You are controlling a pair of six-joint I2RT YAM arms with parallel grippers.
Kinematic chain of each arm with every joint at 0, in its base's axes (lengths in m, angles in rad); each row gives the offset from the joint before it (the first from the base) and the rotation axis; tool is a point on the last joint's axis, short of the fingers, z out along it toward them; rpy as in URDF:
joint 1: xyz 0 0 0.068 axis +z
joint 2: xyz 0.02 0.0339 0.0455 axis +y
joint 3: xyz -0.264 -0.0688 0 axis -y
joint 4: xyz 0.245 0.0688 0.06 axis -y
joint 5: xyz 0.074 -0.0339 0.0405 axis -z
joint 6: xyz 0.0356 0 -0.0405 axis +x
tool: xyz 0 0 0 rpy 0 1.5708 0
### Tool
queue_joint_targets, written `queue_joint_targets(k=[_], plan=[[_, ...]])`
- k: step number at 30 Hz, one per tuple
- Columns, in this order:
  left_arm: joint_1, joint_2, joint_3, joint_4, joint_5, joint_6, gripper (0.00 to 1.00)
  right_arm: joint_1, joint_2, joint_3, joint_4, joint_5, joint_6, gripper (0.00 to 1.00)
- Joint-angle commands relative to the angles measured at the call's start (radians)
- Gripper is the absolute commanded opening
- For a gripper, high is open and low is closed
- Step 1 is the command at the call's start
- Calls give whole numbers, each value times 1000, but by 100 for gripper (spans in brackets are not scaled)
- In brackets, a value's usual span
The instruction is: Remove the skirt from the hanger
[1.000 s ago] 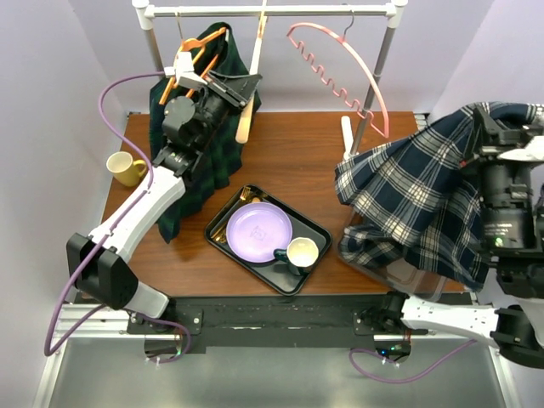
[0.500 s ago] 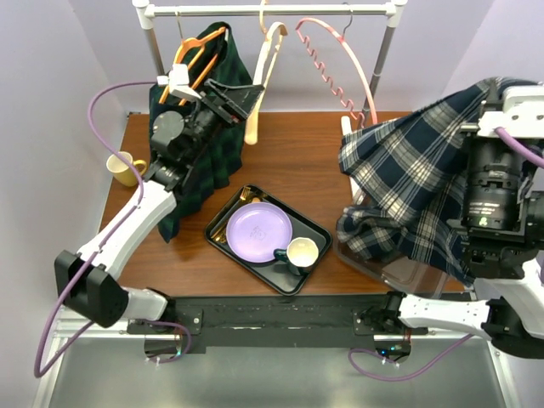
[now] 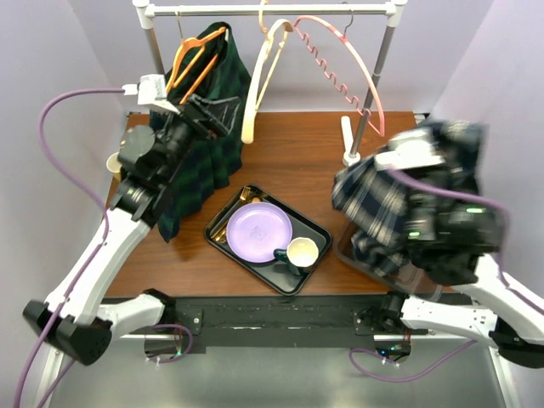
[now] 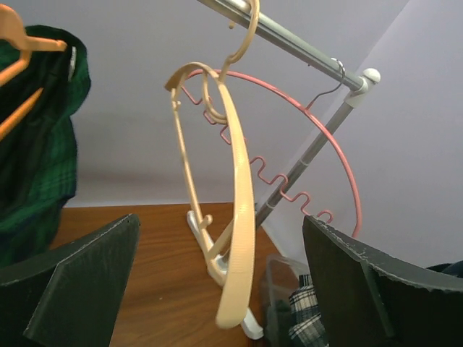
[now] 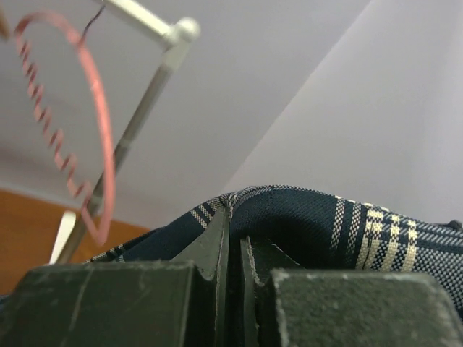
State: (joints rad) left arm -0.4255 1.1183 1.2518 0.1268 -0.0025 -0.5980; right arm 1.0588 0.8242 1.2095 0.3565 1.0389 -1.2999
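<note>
My right gripper should next lower the skirt into the clear bin (image 3: 357,257) below it, tip its fingers downward and let go. The cream hanger is already bare.
The navy plaid skirt (image 3: 378,200) is off the hanger and hanging from my right gripper at the table's right side, above a clear bin (image 3: 357,257). My right gripper (image 5: 235,242) is shut on a fold of the skirt (image 5: 325,217); in the top view the cloth hides it. The bare cream hanger (image 3: 255,93) hangs by its hook from the rail (image 3: 212,10). My left gripper (image 3: 206,115) stands open just left of it. In the left wrist view the hanger (image 4: 239,217) dangles free between the wide fingers of the left gripper (image 4: 221,238).
A pink notched hanger (image 3: 357,68) hangs on the rail at right. A dark green plaid garment (image 3: 204,166) hangs on an orange hanger (image 3: 191,55) at left. A black tray (image 3: 223,206) holds a purple plate (image 3: 259,231) and a cup (image 3: 302,252). A yellow mug (image 3: 115,161) sits far left.
My left gripper opened, let go of the cream hanger and drew back left; the hanger now hangs from the rail. My right arm swung down and left with the skirt.
</note>
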Motion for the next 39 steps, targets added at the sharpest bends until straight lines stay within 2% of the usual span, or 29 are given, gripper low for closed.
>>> queue_joint_targets(k=[1, 3, 4, 6, 7, 10, 13, 17, 21, 24, 30, 35, 37, 38, 39], plan=[[7, -129, -29, -101, -67, 167, 100, -115, -40, -174, -277, 69, 329, 0], [7, -162, -51, -124, -76, 185, 100, -196, -27, -208, -353, 50, 440, 0], [7, -193, -60, -171, -74, 199, 100, -289, -16, -212, -435, 35, 558, 0], [7, -221, -89, -188, -82, 210, 100, -364, 9, -212, -517, -5, 707, 0], [7, -245, -101, -196, -83, 224, 100, -419, 13, -214, -574, -7, 851, 0], [7, -291, -149, -216, -114, 272, 100, -471, 16, -220, -655, 13, 1080, 0], [7, -319, -166, -246, -172, 326, 100, -517, 18, -240, -675, -2, 1201, 0], [7, -356, -216, -216, -237, 386, 100, -595, 81, -252, -694, 4, 1235, 0], [7, -383, -288, -181, -260, 395, 100, -800, 159, -225, -695, -62, 1243, 0], [7, -403, -316, -159, -304, 403, 100, -867, 177, -157, -677, 4, 1199, 0], [7, -468, -324, -144, -335, 412, 100, -944, 269, -22, -631, 73, 1107, 0], [7, -491, -348, -141, -372, 428, 100, -945, 283, -31, -533, 111, 1033, 0], [7, -488, -351, -141, -375, 429, 100, -945, 276, -42, -525, 70, 1068, 0], [7, -488, -356, -141, -378, 429, 100, -947, 262, -44, -610, 38, 1191, 0], [7, -485, -359, -141, -384, 428, 100, -947, 254, -45, -670, -59, 1278, 0]])
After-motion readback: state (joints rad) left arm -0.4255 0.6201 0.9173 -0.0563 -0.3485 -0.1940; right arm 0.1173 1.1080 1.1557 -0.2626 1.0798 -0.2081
